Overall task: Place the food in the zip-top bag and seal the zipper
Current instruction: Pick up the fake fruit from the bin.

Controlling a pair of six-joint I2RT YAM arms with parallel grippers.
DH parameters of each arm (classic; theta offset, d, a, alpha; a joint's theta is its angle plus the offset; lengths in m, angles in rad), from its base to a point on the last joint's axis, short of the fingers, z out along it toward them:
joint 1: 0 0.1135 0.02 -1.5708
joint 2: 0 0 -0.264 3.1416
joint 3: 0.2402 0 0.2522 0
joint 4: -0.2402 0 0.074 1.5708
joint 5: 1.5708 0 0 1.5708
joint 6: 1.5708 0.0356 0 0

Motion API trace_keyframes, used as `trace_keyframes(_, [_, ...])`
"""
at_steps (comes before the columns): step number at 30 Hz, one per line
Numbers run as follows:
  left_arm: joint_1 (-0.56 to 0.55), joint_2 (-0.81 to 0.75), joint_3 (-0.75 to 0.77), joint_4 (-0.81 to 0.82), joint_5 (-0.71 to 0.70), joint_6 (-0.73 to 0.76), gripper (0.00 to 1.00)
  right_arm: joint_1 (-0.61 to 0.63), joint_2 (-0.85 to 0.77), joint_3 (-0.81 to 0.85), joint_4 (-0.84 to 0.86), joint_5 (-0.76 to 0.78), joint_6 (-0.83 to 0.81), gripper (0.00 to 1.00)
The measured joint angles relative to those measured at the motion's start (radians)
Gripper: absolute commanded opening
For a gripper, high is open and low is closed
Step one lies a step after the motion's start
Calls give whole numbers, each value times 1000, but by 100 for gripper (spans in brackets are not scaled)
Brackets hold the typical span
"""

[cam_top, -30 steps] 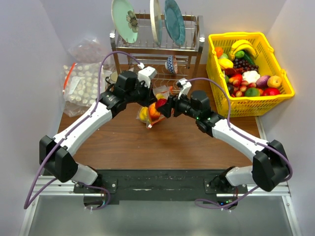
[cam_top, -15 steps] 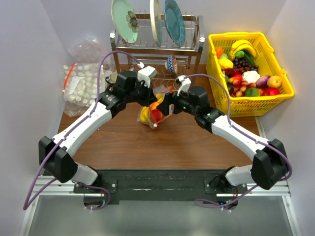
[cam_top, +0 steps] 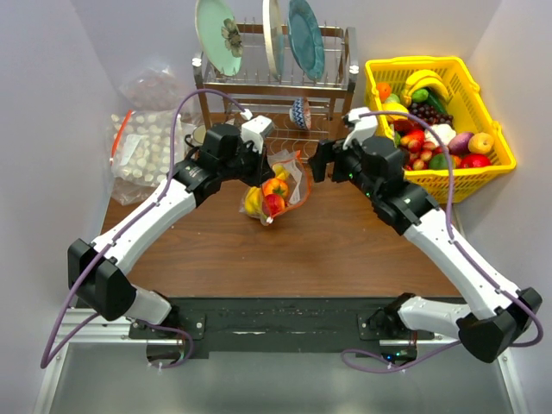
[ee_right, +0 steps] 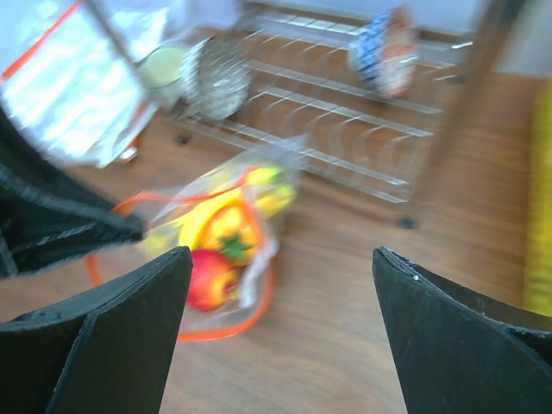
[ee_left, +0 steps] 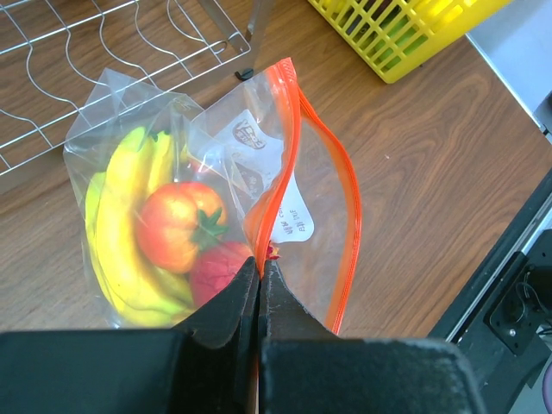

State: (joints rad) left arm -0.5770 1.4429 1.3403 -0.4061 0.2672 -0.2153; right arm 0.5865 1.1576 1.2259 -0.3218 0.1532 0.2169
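The basket's orange fruit sits outward of my empty right gripper and to its right in the top view. The gripper reaches over it next, then lowers around it.
The clear zip-top bag (cam_top: pixel 278 188) hangs at the table's middle with its mouth open. Inside it are a yellow banana bunch (ee_left: pixel 116 233), an orange piece with a green stalk (ee_left: pixel 177 224) and a red pomegranate (ee_left: pixel 216 274). The orange-red zipper (ee_left: pixel 285 155) loops open around the mouth. My left gripper (ee_left: pixel 260 261) is shut on the zipper's edge and holds the bag up. My right gripper (cam_top: pixel 321 161) is open and empty, to the right of the bag and apart from it. The bag also shows in the right wrist view (ee_right: pixel 216 237), blurred.
A yellow basket (cam_top: pixel 492 164) of mixed fruit stands at the back right. A metal dish rack (cam_top: pixel 276 86) with plates stands behind the bag. A larger clear bag of pale lumps (cam_top: pixel 147 147) lies at the back left.
My right gripper has let go of the red piece, which now lies in the bag, and has pulled back to the right and up, open. The left gripper still holds the bag.
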Motion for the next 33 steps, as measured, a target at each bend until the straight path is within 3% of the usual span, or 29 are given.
trace_keyframes(5, [0, 0, 0, 1, -6, 2, 0, -58, -8, 111, -129, 115, -25, 88])
trace_keyframes(13, [0, -3, -21, 16, -6, 3, 0, -262, 6, 195, -224, 213, 4, 88])
trace_keyframes(18, [0, -9, -30, 24, -6, 3, 0, -417, 29, 130, -134, 196, 102, 88])
trace_keyframes(22, [0, -23, -39, 26, -7, 10, 0, -509, 146, 155, -77, 141, 165, 88])
trace_keyframes(26, [0, -35, -55, 31, -9, 17, 0, -560, 300, 209, -16, 67, 243, 84])
trace_keyframes(33, [0, -37, -73, 51, -9, 17, 0, -632, 425, 198, 162, 34, 417, 80])
